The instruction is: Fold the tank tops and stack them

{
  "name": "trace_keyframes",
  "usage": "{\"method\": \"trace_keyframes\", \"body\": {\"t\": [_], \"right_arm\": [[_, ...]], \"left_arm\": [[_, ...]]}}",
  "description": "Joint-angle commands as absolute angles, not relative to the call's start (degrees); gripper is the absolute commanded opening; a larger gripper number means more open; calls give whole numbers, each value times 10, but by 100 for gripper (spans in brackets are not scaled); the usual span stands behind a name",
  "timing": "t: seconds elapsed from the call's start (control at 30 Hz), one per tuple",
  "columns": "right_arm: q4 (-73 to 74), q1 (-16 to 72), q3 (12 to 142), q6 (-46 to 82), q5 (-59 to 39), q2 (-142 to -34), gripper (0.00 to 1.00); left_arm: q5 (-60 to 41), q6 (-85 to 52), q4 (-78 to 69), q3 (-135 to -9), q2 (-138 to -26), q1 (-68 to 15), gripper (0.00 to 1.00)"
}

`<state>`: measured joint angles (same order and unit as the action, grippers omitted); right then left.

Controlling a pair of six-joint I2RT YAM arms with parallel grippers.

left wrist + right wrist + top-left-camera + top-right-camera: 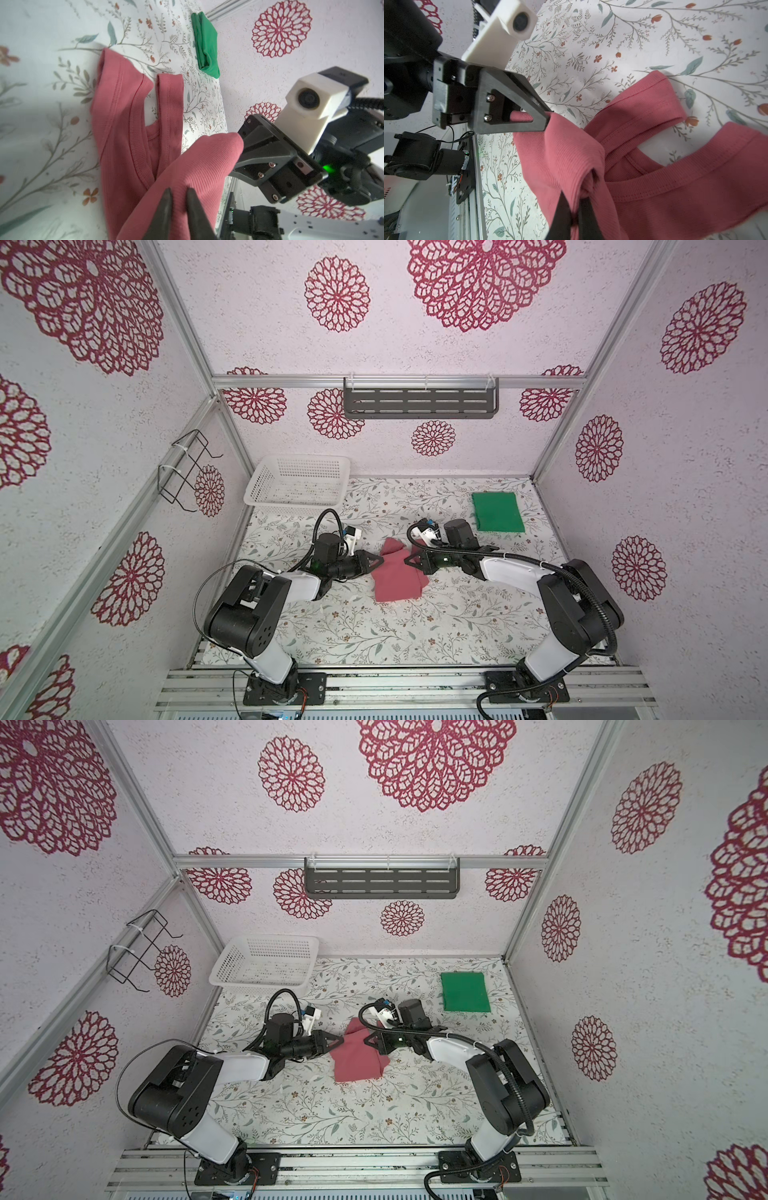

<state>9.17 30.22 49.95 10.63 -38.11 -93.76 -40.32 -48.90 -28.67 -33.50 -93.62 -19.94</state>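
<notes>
My right gripper moves outward and down next and releases the bunched fabric over the nearer strap point(419, 544) point(728, 168), since that strap lies below and outward of the gripper.
The rose-red tank top point(397, 580) point(357, 1060) lies partly folded in the middle of the floral table, its straps point(170, 108) point(654, 97) spread toward the back. My left gripper point(380, 559) point(179, 190) is shut on a raised fold at the top's left side. My right gripper point(407, 560) point(574, 195) is shut on bunched fabric at its right side. The two grippers face each other closely, with the cloth lifted between them. The green tank top point(497, 512) point(464, 992) point(205, 43) lies folded flat at the back right.
A white perforated basket point(299, 481) point(266, 961) stands at the back left corner. A black wire rack point(187, 470) hangs on the left wall and a dark slotted shelf point(419, 398) on the back wall. Metal rails run along the front edge.
</notes>
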Motion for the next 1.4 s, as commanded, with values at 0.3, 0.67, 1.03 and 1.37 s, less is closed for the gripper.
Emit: {"method": "trace_keyframes", "body": {"t": [0.3, 0.67, 1.03, 1.37], "right_arm": [[132, 287, 484, 250, -337, -901, 0], [119, 258, 480, 344, -277, -941, 0], [170, 229, 481, 390, -241, -1018, 2], [-7, 241, 519, 297, -154, -877, 46]], "left_arm": [[-326, -395, -28, -487, -841, -220, 0], [-293, -416, -66, -601, -989, -223, 0], [-267, -430, -113, -702, -1175, -223, 11], [-138, -320, 110, -716, -1012, -215, 67]]}}
